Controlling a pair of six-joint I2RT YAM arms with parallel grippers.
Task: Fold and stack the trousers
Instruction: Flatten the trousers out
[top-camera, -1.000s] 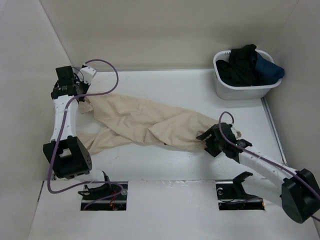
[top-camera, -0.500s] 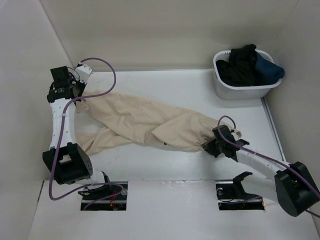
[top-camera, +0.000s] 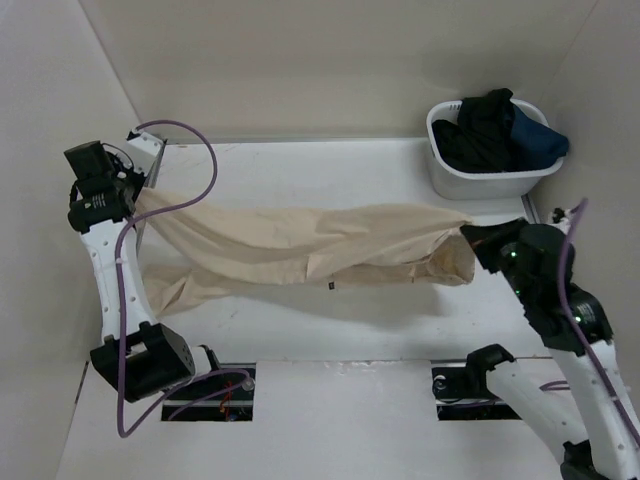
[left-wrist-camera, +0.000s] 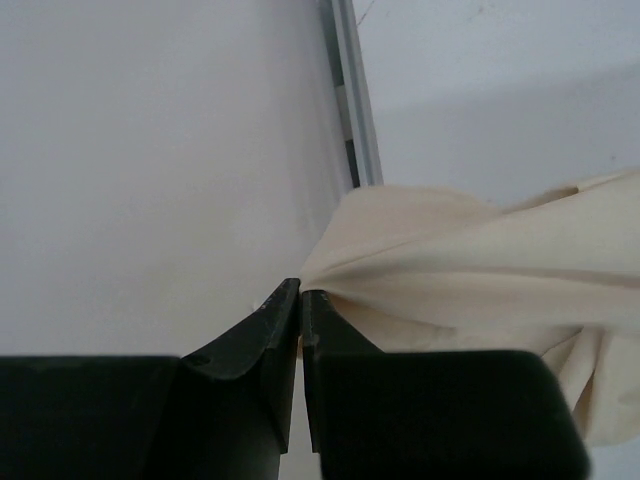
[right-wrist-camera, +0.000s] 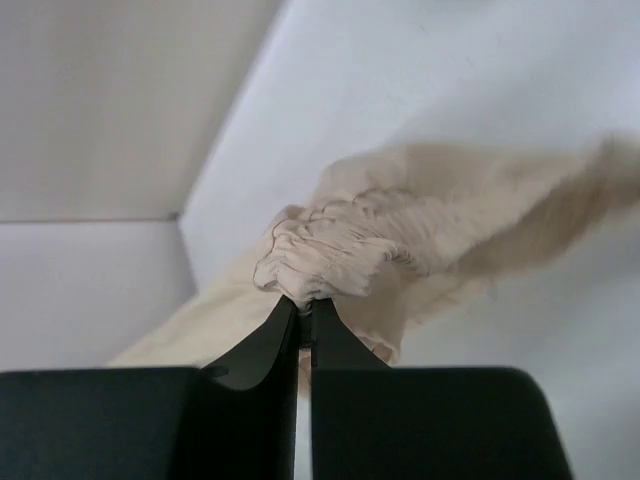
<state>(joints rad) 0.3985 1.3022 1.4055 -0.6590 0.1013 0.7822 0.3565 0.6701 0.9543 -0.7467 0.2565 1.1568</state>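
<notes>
I need to move my right gripper down and outward and release the waistband on the tabletop (top-camera: 472, 206) beside the white basket, as that spot lies outward and below.
The beige trousers (top-camera: 300, 245) hang stretched across the table between both arms, with a small dark tag (top-camera: 329, 287) on the lower edge. At the far left my left gripper (top-camera: 138, 205) is shut on one end of the cloth; the left wrist view shows its jaws (left-wrist-camera: 300, 292) pinching a fold of the trousers (left-wrist-camera: 480, 270). My right gripper (top-camera: 468, 238) is shut on the gathered waistband at the right end. In the right wrist view the bunched elastic (right-wrist-camera: 330, 255) sits just above the closed tips (right-wrist-camera: 307, 305). One leg (top-camera: 185, 290) trails down to the table at lower left.
A white basket (top-camera: 490, 178) at the back right holds a black garment (top-camera: 482, 125) and a dark blue one (top-camera: 538, 140). White walls enclose the table on the left, back and right. A metal rail (left-wrist-camera: 352, 110) runs along the left wall.
The right gripper has shut on the waistband and lifted it up and to the right. The left gripper has drawn its end farther left. The trousers are now pulled taut between them.
</notes>
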